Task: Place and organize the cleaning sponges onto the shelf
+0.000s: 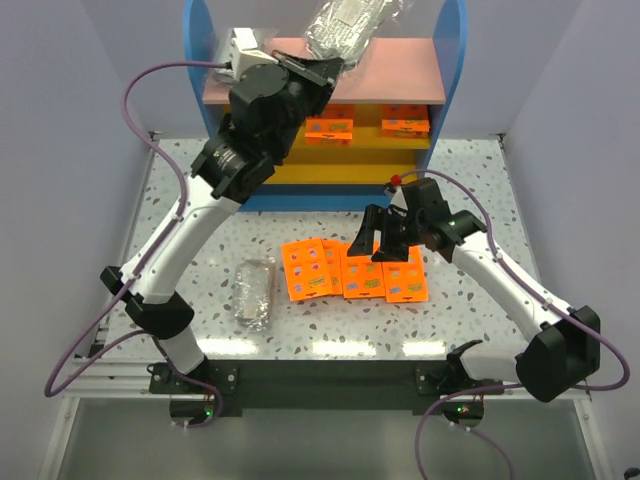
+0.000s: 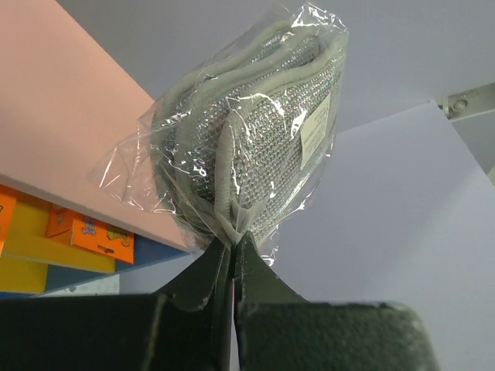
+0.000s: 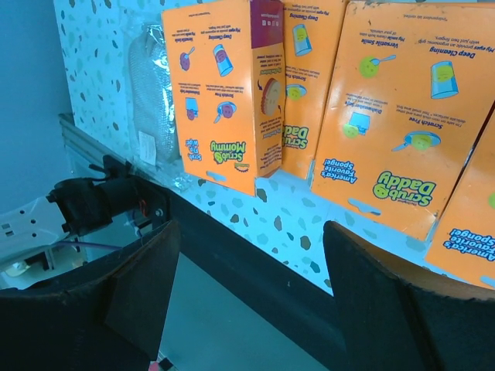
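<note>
My left gripper needs to go down next toward that open part of the pink top board (image 1: 405, 68), beside the bag at the board's end. Then it should let go of the scrub pads.
My left gripper (image 1: 333, 66) is shut on the bottom seam of a clear bag of grey scrub pads (image 1: 350, 25), held up above the pink top board (image 1: 405, 68) of the shelf. In the left wrist view the bag (image 2: 255, 131) stands upright over the pinched gripper (image 2: 232, 241). Two orange packets (image 1: 330, 128) (image 1: 405, 120) lie on the upper yellow board. Several orange packets (image 1: 355, 272) lie side by side on the table, with another bag of pads (image 1: 253, 293) to their left. My right gripper (image 1: 380, 243) hovers open over those packets, holding nothing; its wrist view shows the packets (image 3: 224, 93) and the bag (image 3: 151, 93).
The shelf's blue side panels (image 1: 198, 70) rise on both sides of the boards. The speckled table ends at a black rail (image 1: 320, 375) by the arm bases. Grey walls close in on the left, the right and behind the shelf.
</note>
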`<state>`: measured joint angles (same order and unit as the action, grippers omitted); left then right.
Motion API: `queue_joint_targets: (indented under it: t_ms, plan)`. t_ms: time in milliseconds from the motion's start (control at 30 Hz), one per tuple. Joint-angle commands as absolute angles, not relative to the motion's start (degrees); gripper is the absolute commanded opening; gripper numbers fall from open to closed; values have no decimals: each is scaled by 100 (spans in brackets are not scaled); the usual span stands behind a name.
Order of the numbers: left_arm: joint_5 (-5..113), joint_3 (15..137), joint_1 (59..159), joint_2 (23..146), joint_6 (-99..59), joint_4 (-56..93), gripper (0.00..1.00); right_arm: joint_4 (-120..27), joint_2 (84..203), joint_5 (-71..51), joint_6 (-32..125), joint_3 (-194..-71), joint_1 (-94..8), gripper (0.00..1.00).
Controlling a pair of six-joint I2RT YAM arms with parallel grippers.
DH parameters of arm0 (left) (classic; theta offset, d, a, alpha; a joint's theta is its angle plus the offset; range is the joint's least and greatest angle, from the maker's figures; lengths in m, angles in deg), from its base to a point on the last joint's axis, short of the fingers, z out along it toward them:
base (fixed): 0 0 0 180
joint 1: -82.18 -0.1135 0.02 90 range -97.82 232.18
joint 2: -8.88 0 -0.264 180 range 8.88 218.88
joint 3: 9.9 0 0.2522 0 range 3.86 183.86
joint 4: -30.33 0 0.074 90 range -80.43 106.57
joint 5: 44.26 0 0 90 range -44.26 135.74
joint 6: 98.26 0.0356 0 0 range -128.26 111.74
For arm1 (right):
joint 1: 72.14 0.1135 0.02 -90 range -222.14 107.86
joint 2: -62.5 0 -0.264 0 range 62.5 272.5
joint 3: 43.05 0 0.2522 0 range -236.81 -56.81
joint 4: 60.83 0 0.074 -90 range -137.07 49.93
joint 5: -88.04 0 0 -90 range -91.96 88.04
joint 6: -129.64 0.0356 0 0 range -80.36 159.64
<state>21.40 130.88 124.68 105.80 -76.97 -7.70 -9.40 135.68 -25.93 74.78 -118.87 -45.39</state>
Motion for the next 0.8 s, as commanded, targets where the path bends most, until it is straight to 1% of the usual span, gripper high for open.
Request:
queue_joint_targets:
  t_ms: [0,67,233,533,767]
  plan:
    - [367,13500,12638,10766,-8146,-796,0,-1095,13404,-2613,7489,-12062,-4524,78]
    - [171,13307,12639,10793,-8349,-646,0,-1060,13369,-2605,7471,-12044,-4524,78]
    - [-365,13438,12639,11152,-8824,-891,0,-1007,13325,-2604,7436,-11913,-4524,78]
    - [-410,13702,12612,11838,-9342,-743,0,-998,13263,-2684,7427,-11798,-4515,78]
    - [-471,13684,12481,11970,-9597,-646,0,-928,13228,-2719,7357,-11772,-4524,78]
